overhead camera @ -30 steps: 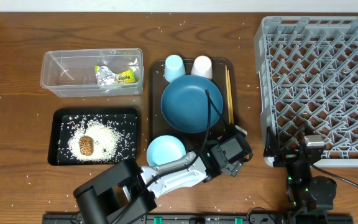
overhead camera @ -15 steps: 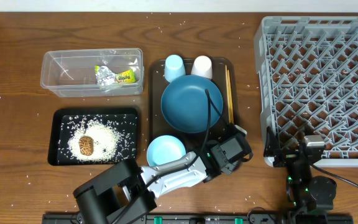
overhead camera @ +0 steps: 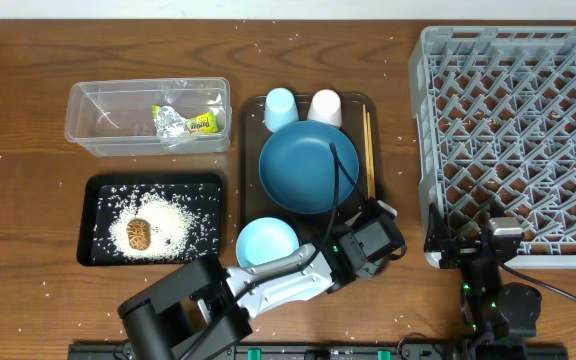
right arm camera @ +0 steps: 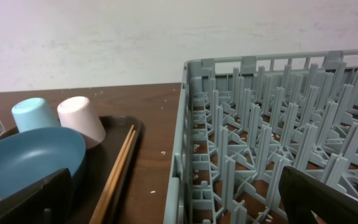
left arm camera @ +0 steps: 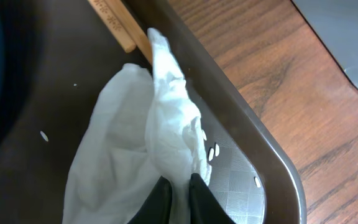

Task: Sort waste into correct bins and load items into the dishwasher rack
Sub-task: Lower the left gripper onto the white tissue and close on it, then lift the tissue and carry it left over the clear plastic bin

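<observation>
The napkin goes up and outward next, left in the overhead view, to the clear tub holding the wrapper [overhead camera: 158, 113], where my left gripper releases it.
My left gripper [left arm camera: 180, 190] is shut on a crumpled white napkin [left arm camera: 160, 130] lying in the near right corner of the brown serving tray [left arm camera: 263, 149], just short of the chopsticks' ends [left arm camera: 114, 22]. From overhead, the left gripper [overhead camera: 370, 220] sits at that corner, below the dark-blue plate [overhead camera: 308, 167]. The light-blue bowl [overhead camera: 266, 243], light-blue cup [overhead camera: 280, 103], white cup [overhead camera: 325, 106] and chopsticks [overhead camera: 369, 150] rest on the tray. My right gripper [right arm camera: 179, 205] stands open and empty at the dishwasher rack's [overhead camera: 518, 140] front left corner.
The clear tub [overhead camera: 148, 115] holds the green-yellow wrapper [overhead camera: 183, 122]. The black tray [overhead camera: 103, 190] holds rice [overhead camera: 173, 215] and a brown lump [overhead camera: 139, 234]. Stray rice grains [left arm camera: 211, 151] lie beside the napkin and across the wooden table.
The left gripper's jaws have closed on the napkin. Neither arm has otherwise shifted in the overhead view, and the right gripper stays open.
</observation>
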### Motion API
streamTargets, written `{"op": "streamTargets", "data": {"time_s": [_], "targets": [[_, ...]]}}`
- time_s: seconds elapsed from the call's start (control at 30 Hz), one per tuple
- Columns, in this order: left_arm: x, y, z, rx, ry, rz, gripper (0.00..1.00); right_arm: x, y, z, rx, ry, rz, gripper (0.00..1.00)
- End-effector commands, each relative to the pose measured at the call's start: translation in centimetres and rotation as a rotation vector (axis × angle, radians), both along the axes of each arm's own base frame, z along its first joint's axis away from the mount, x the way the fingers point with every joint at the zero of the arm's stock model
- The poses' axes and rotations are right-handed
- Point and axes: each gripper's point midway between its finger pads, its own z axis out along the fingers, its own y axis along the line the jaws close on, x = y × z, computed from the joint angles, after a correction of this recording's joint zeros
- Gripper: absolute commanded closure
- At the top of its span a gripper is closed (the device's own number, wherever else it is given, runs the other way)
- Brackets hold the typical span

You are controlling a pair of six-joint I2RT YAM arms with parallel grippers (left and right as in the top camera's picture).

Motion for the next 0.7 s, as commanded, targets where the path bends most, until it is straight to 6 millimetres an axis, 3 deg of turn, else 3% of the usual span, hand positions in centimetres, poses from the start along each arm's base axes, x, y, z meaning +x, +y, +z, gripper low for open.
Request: {"op": "streamTargets", "data": {"time_s": [0.0, 0.17, 0.67], "targets": [[0.3, -0.1, 0.6, -0.004, -0.019, -0.001, 0.94, 0.0, -0.2, -0.1, -0.013, 0.003, -0.01, 0.01], [0.3, -0.5, 2.6, -0.051, -0.038, -0.006, 0.94, 0.0, -0.2, -0.1, -0.013, 0.003, -0.01, 0.01], [-0.1, -1.4, 11.4, -0.294, -0.084, 0.035, 0.94, 0.0, -0.2, -0.1, -0.013, 0.003, -0.01, 0.01]]}}
